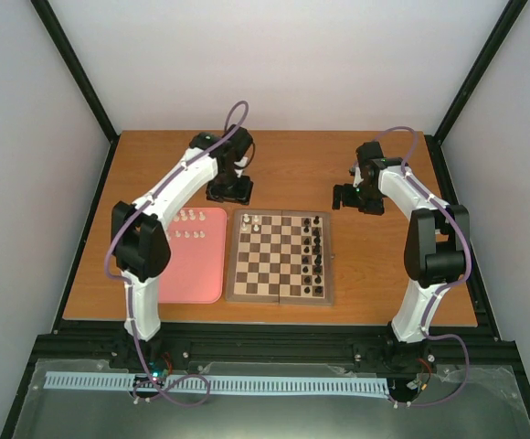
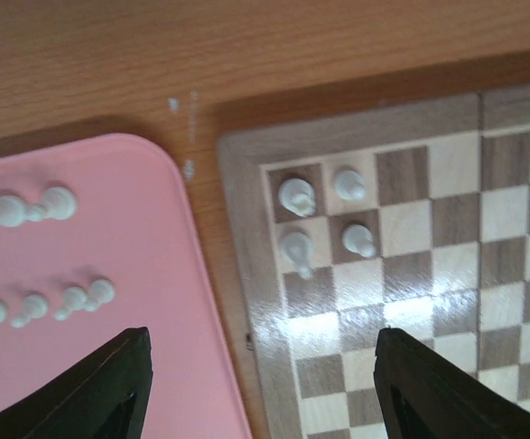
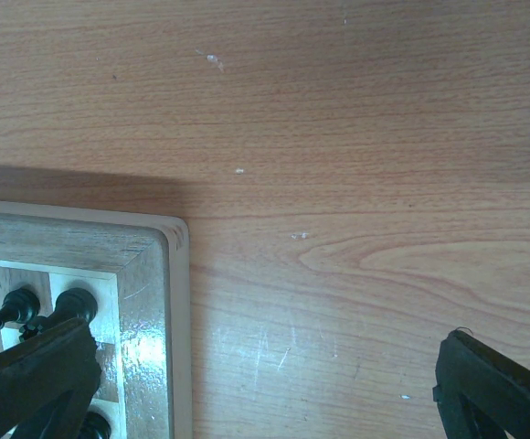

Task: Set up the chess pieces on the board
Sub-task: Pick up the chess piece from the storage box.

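Next I will lower my left gripper back toward the tray (image 2: 110, 265), onto the near row's board-side chess piece, as that stands below it and to its left in the top view.
The board (image 1: 280, 298) lies mid-table. Several white chess pieces (image 2: 298, 196) stand on its far left corner squares, and more (image 2: 29, 208) lie in two rows on the pink tray (image 2: 110, 265). My left gripper (image 2: 260, 384) hangs open above the seam between the tray and the board's frame (image 2: 238, 238), with nothing between its fingers (image 2: 110, 389). From above, the left gripper (image 1: 229, 188) sits just beyond the board's far left corner. My right gripper (image 3: 265, 389) is open over bare table beside the board's far right corner (image 3: 146, 302) and holds nothing.
Black pieces (image 1: 317, 247) line the board's right columns, and a few (image 3: 37, 311) show beside my right gripper's left finger. The pink tray (image 1: 196, 279) lies against the board's left side. Black frame posts rise at the table's far corners.
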`<state>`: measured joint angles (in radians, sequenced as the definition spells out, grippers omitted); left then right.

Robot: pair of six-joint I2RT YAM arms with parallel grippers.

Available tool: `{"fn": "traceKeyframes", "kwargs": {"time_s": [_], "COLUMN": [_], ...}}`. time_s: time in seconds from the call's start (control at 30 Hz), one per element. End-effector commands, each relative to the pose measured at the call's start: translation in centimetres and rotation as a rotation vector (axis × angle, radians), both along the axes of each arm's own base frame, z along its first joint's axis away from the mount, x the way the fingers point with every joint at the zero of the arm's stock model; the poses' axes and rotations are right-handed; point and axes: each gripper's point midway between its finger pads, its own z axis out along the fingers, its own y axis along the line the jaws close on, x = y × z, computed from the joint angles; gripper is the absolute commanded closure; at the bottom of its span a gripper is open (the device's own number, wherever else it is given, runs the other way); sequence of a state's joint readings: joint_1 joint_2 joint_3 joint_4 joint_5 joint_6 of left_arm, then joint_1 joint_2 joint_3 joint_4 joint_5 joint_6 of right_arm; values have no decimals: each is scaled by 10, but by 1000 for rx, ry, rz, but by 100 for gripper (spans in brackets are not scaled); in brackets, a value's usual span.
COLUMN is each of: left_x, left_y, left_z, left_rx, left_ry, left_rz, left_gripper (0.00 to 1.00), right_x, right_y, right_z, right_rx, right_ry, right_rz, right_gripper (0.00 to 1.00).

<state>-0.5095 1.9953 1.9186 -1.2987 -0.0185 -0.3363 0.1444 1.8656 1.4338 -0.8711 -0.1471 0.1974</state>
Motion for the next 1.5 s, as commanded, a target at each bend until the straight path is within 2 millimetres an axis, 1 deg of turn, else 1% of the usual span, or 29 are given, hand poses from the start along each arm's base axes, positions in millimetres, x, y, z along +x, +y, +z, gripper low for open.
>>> {"fn": "traceKeyframes", "kwargs": {"time_s": [0.0,0.1,0.17,0.4,0.53,0.77,1.03,1.13,1.23,1.4,1.47], "left_x": [29,40,44,44,41,29,31,31,27,13,5], "left_y": [40,64,77,97,97,100,104,105,105,104,104], "left_z": [7,1,-3,-40,-49,-69,-84,-87,-84,-69,-68], "left_rx": [8,13,34,41,36,52,82,90,88,39,29], "left_ry": [-57,-56,-56,5,30,65,84,84,88,66,63], "left_rz": [119,178,199,245,243,248,245,244,252,284,293], "left_gripper": [31,32,34,44,47,48,51,52,53,55,56], "right_x": [5,5,5,5,4,5,5,5,4,4,4], "right_y": [-3,-3,-3,-4,-4,-3,-3,-3,-3,-4,-3], "right_z": [4,6,7,9,9,8,6,5,4,2,1], "right_rx": [-2,-1,-2,-4,-6,-1,3,1,-1,-4,-2], "right_ry": [-16,-19,-22,-24,-22,-19,-13,-11,-8,-5,-2], "right_rz": [3,3,3,2,1,3,3,3,3,2,2], "right_gripper": [0,0,0,0,0,0,0,0,0,0,0]}}
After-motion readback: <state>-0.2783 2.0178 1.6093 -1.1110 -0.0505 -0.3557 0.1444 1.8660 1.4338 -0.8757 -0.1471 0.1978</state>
